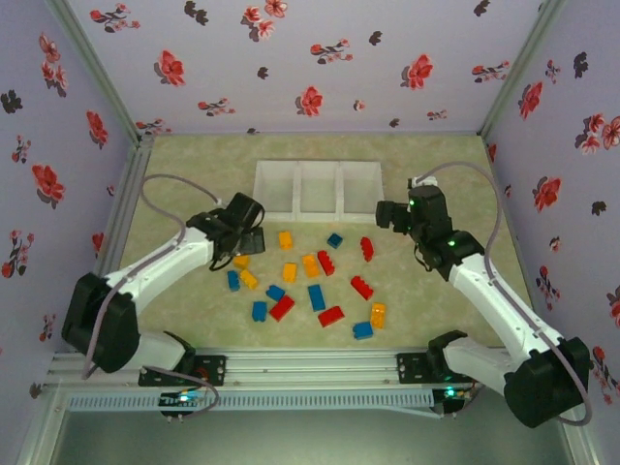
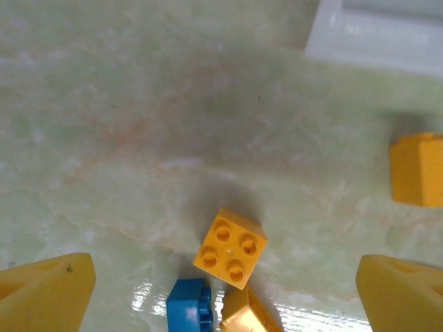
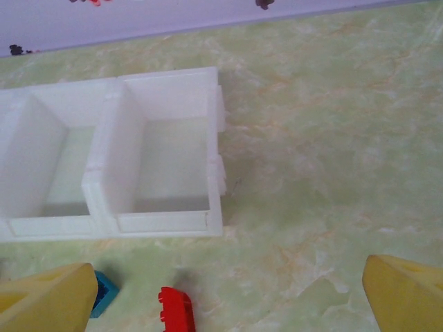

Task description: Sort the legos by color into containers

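My left gripper is above and in front of the square yellow brick (image 2: 230,247), which lies at an angle. It needs to go down and back and turn so its fingers are on both sides of that brick.
The legos lie scattered on the table in front of the containers (image 1: 315,189), among them a red one (image 1: 361,287), a blue one (image 1: 316,296) and a yellow one (image 1: 310,265). My left gripper (image 1: 242,242) hangs open over the left end of the scatter. Between its fingers (image 2: 45,294) lies a square yellow brick (image 2: 230,247), untouched, with a blue brick (image 2: 188,304) and another yellow brick (image 2: 246,315) beside it. My right gripper (image 1: 392,215) stands open to the right of the containers (image 3: 166,159). A red brick (image 3: 176,311) and a blue brick (image 3: 102,292) lie near its left finger.
The three white bins stand in a row at the back middle of the table and hold nothing that I can see. One more yellow brick (image 2: 417,169) lies to the right in the left wrist view. Flowered walls close the table on three sides.
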### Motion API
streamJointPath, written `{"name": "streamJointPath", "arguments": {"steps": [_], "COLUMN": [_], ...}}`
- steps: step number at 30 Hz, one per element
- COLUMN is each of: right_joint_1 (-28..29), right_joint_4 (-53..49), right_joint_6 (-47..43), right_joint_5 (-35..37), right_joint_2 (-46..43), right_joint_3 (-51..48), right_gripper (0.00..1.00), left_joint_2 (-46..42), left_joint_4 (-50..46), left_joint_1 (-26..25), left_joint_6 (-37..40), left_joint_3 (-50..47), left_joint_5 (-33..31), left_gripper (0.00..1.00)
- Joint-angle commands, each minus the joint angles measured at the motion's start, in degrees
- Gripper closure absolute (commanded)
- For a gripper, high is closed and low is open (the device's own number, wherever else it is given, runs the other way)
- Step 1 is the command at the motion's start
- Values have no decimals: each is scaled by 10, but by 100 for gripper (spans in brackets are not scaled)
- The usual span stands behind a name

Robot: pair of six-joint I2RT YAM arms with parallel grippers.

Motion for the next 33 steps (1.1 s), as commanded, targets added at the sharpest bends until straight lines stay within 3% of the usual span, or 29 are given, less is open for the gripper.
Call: {"name": "streamJointPath", "arguments": {"steps": [1, 5, 14, 33], "right_joint_1": [8, 9, 10, 12], "right_joint_4": [-23, -23, -34, -42], "right_joint_6": [-2, -3, -9, -8], "right_joint_5": [-5, -4, 5, -1], "right_joint_2": [0, -2, -1, -5], "right_joint_3": [19, 17, 23, 17], "right_gripper": [1, 1, 1, 2], "left_joint_2": [33, 84, 182, 179], "left_joint_4": [-20, -26, -59, -64], "left_joint_1": [-1, 5, 9, 10], "left_joint_6": [72, 126, 161, 140], "left_joint_3": [7, 18, 65, 70], "left_joint_5": [41, 75, 74, 48], "left_gripper": [5, 8, 22, 65]}}
